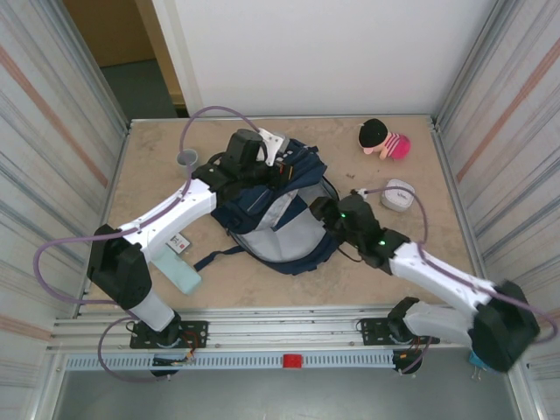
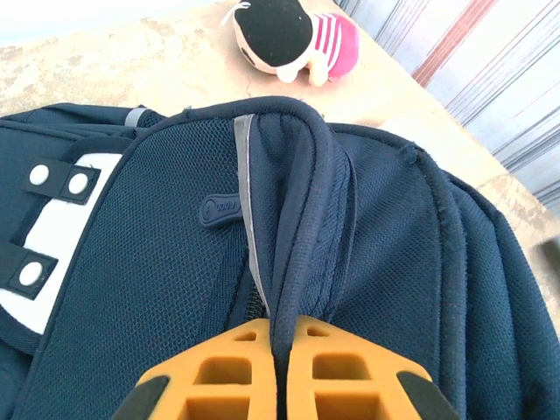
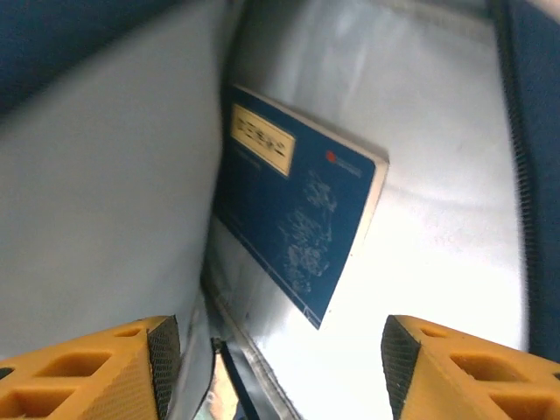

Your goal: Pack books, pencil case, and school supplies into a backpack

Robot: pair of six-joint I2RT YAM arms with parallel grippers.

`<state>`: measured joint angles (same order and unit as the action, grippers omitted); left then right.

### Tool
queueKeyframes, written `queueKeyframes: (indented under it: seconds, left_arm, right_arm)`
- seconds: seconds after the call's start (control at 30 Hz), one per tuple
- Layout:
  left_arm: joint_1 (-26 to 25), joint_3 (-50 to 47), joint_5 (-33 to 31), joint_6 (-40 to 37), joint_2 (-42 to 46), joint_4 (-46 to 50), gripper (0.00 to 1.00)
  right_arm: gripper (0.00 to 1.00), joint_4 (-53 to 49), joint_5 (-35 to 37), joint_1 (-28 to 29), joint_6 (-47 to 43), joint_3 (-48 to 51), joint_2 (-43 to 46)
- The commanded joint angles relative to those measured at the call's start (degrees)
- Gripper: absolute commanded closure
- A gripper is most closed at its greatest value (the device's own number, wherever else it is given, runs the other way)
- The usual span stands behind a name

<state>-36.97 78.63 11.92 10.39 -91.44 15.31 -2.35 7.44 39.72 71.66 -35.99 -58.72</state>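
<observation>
The grey lining is further back than my left gripper and below it. My left gripper should move back and down next and let go of the piped top edge over the open pocket [image 1: 290, 236].
The navy backpack [image 1: 278, 219] lies in the middle of the table with its main pocket held open. My left gripper [image 1: 262, 168] is shut on the backpack's piped top edge [image 2: 293, 219], which is pinched between the orange fingers [image 2: 236, 367]. My right gripper [image 1: 320, 211] sits at the pocket's mouth. Its jaws [image 3: 276, 350] stand wide open with nothing between them. Past them, the dark navy book [image 3: 297, 219] with a yellow label lies free against the grey lining [image 3: 437, 175]. The pale teal pencil case [image 1: 180, 272] rests on the table by the left arm's base.
A grey cup [image 1: 185, 159] stands left of the backpack. A black-and-pink plush toy [image 1: 385, 140] sits at the back right, also in the left wrist view [image 2: 289, 39]. A white object [image 1: 399, 194] lies right of the backpack. A small card [image 1: 179, 245] lies near the pencil case.
</observation>
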Motion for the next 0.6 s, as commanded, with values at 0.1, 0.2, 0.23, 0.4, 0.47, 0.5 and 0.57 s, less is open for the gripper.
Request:
queueKeyframes:
  seconds: [0.1,0.2,0.23,0.4,0.47,0.5,0.57]
  left_arm:
    - [-4.20,-2.32,-3.59,-7.43,0.73,0.30,1.00]
    - [-7.11,-3.92,-4.78,-8.20,-0.84,1.77,0.97]
    - [-8.29,-4.63,-5.01,-8.57,-1.38,1.92,0.94]
    - [-11.08,-6.94,-4.31,-6.83,-3.94,1.78,0.59]
    - [-11.09,-8.60,-3.74,-5.01,-2.09,-0.42,0.46]
    - [-11.06,-10.01,-4.64,-4.26,-0.66,-2.17,0.42]
    - [-10.19,-12.89,-6.62,-1.76,3.24,-4.93,0.35]
  right_arm:
    - [0.35,-12.38,4.94,-1.89,-21.11,-0.26,16.04]
    - [0.36,-15.52,-1.96,-5.12,-31.10,-3.52,17.61]
    - [0.35,-17.12,-4.13,-5.89,-34.61,-5.10,17.31]
    - [0.33,-22.41,-10.24,-6.72,-49.21,-9.70,13.74]
    - [0.32,-24.12,-12.35,-6.68,-54.69,-11.12,12.40]
    - [0.30,-24.32,-13.54,-6.72,-57.04,-11.55,12.04]
    - [0.30,-24.46,-16.67,-6.68,-62.31,-12.30,11.62]
